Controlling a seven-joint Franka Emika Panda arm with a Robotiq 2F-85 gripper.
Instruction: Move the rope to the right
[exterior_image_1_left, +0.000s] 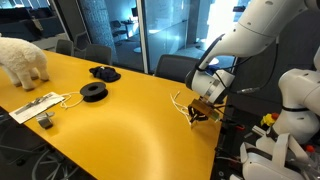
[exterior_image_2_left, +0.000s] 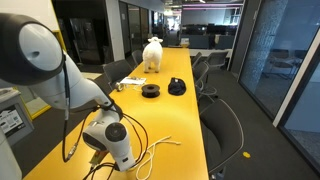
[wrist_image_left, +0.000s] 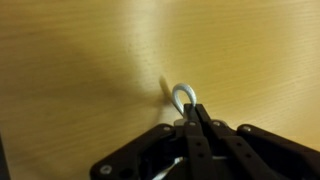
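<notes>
I need to move my gripper a little away from the chairs next, keep it low, and release the rope there. The bare tabletop is close below its shut fingers.
The rope (exterior_image_2_left: 158, 146) is a thin pale cord lying in loose curves on the yellow table near its end. It also shows in an exterior view (exterior_image_1_left: 183, 101) beside my gripper. In the wrist view a small loop of the rope (wrist_image_left: 184, 96) sticks out from between my shut fingers. My gripper (wrist_image_left: 193, 118) is shut on the rope, low over the table. It shows in both exterior views (exterior_image_1_left: 203, 110) (exterior_image_2_left: 112, 158), partly hidden by the wrist.
A black round spool (exterior_image_1_left: 93, 91), a black object (exterior_image_1_left: 104, 72), a flat white board with a white cord beside it and a white plush animal (exterior_image_1_left: 24, 60) sit further along the table (exterior_image_1_left: 130, 120). Office chairs (exterior_image_2_left: 215, 75) line the table's side.
</notes>
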